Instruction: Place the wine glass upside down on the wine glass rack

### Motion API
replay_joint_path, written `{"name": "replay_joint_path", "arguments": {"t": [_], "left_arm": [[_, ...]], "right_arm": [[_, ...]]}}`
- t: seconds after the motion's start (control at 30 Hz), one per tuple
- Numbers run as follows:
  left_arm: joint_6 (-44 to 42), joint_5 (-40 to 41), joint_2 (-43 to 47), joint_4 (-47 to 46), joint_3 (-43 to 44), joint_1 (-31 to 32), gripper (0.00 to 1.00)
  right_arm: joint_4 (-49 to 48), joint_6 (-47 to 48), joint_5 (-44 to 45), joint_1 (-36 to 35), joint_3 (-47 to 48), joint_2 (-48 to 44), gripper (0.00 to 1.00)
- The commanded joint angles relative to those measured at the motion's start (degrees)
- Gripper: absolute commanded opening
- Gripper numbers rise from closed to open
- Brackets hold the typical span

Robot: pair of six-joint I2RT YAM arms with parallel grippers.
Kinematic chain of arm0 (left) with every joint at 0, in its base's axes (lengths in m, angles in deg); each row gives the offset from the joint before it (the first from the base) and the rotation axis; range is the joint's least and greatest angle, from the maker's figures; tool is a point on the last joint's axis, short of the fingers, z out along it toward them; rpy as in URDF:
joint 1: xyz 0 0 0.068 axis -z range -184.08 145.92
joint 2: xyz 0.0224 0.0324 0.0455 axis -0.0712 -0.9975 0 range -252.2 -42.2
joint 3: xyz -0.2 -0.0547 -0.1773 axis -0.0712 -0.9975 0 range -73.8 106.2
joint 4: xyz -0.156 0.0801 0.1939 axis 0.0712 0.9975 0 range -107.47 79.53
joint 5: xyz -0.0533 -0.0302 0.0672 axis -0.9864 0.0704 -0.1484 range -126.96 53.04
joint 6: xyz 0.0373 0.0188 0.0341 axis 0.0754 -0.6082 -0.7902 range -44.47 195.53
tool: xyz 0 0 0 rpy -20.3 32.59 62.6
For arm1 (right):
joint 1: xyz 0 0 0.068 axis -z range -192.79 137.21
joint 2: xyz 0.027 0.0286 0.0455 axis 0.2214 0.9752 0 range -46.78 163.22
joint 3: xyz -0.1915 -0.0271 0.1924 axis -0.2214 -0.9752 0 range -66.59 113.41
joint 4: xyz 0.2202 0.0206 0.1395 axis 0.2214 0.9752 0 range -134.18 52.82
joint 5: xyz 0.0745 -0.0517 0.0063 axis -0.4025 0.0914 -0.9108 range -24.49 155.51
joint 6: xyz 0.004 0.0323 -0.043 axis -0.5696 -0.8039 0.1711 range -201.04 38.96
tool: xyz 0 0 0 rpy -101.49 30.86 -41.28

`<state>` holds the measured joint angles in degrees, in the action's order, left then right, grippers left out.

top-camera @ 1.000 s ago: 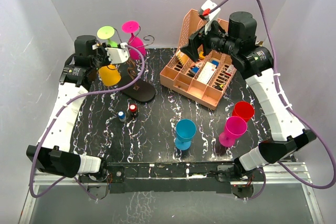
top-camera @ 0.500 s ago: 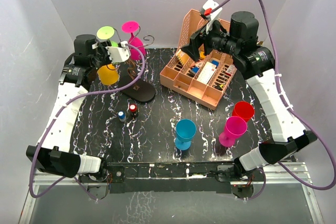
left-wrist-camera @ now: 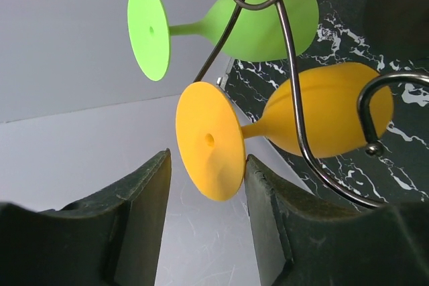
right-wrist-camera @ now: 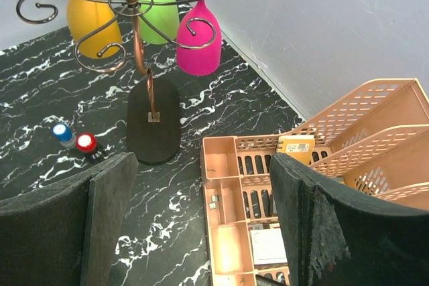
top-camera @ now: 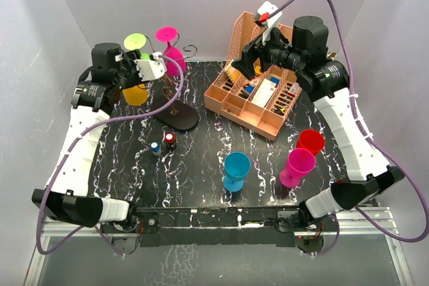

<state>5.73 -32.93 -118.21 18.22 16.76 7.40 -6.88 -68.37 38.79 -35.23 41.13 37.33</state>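
I should next move my right gripper back and down onto the far rim of the blue glass (top-camera: 238,153). The glass stands below and back of my gripper and is still off the rack (top-camera: 175,113).
The wine glass rack (top-camera: 175,113), a dark wire tree on a black oval base, stands at the back left. It also shows in the right wrist view (right-wrist-camera: 139,45). A yellow wine glass (top-camera: 136,94) hangs upside down on one of its arms, next to a green glass (top-camera: 136,43) and a pink glass (top-camera: 172,53). In the left wrist view the yellow glass (left-wrist-camera: 328,108) hangs in the wire (left-wrist-camera: 293,65). Its foot is at the tips of my left gripper (left-wrist-camera: 208,165), which is open, with a gap on the left side. My right gripper (right-wrist-camera: 201,172) is open and empty, high above the organiser.
A peach slotted organiser (top-camera: 255,98) stands at the back right. Blue (top-camera: 236,169), magenta (top-camera: 297,165) and red (top-camera: 310,142) glasses stand upright at the front right. Two small bottles (top-camera: 163,143) stand near the rack base.
My left arm has drawn back a little to the left. The yellow glass has shifted slightly left and up on the rack. The right arm has not moved.
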Motion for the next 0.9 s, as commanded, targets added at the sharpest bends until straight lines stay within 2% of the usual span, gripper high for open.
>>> {"name": "replay_joint_path", "arguments": {"t": [0.0, 0.3, 0.53, 0.67, 0.8, 0.87], "left_arm": [[1.1, -2.7, 3.6, 3.7, 3.1, 0.2, 0.47], [1.5, -6.8, 6.0, 14.4, 6.7, 0.2, 0.55], [5.8, -6.4, 7.3, 19.8, 10.4, 0.1, 0.65], [13.8, -5.4, 7.9, 17.9, 11.6, 0.1, 0.7], [21.6, -2.3, 8.4, 11.6, 10.8, -0.4, 0.73], [23.4, 0.3, 8.4, 8.9, 10.1, -0.8, 0.78]], "right_arm": [[-2.9, 1.7, 0.2, 0.2, -0.3, -1.8, 0.88], [1.2, 6.7, 0.6, 0.1, -5.2, -4.3, 0.89], [18.2, 20.8, -7.9, -1.4, -9.4, -6.3, 0.88], [24.3, 25.9, -8.9, -4.1, -15.6, -9.1, 0.87], [27.7, 27.9, -9.5, -6.8, -20.0, -10.0, 0.87], [29.2, 28.2, -9.4, -8.3, -21.5, -10.0, 0.86]]}}
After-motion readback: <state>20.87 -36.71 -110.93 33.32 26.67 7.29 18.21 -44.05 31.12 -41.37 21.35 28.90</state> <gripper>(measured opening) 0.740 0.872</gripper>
